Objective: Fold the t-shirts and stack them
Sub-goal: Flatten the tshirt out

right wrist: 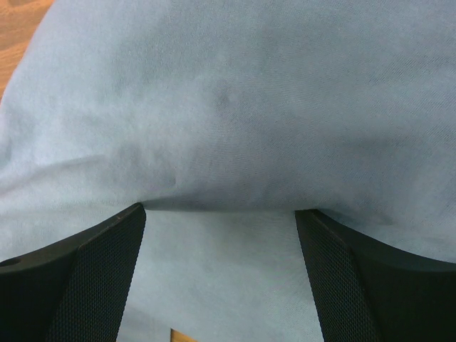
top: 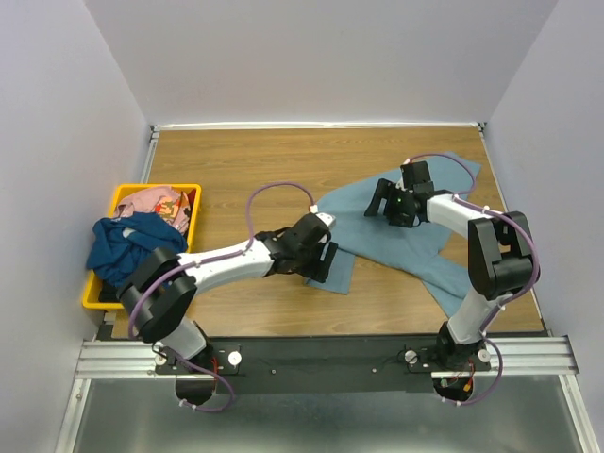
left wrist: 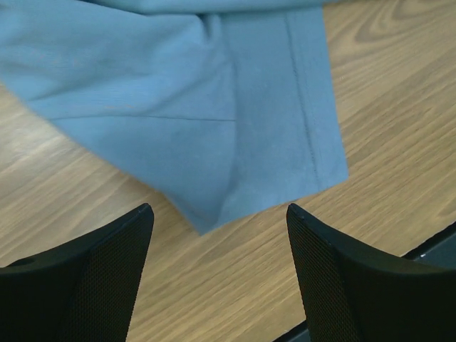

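The sleeve's pointed tip [top: 310, 282] [left wrist: 204, 219] lies below my left gripper between its open fingers, with bare wood on either side, so my left gripper needs to go down and close on it.
The light blue-grey t-shirt [top: 415, 241] lies spread and rumpled on the right half of the wooden table. My left gripper [top: 326, 260] is open over its near left corner; in the left wrist view that sleeve corner [left wrist: 235, 157] lies just beyond the fingertips [left wrist: 135, 235], with bare wood between them. My right gripper [top: 389, 203] is open and low over the shirt's middle; the right wrist view shows a raised fold [right wrist: 228, 142] across both fingertips [right wrist: 128, 235]. The navy t-shirt [top: 123, 247] and the pink patterned t-shirt [top: 156, 203] sit in the bin at left.
A yellow plastic bin [top: 193, 203] stands at the table's left edge, the navy shirt spilling over its left side. Grey walls close in the back and both sides. A black rail [top: 330, 351] runs along the near edge.
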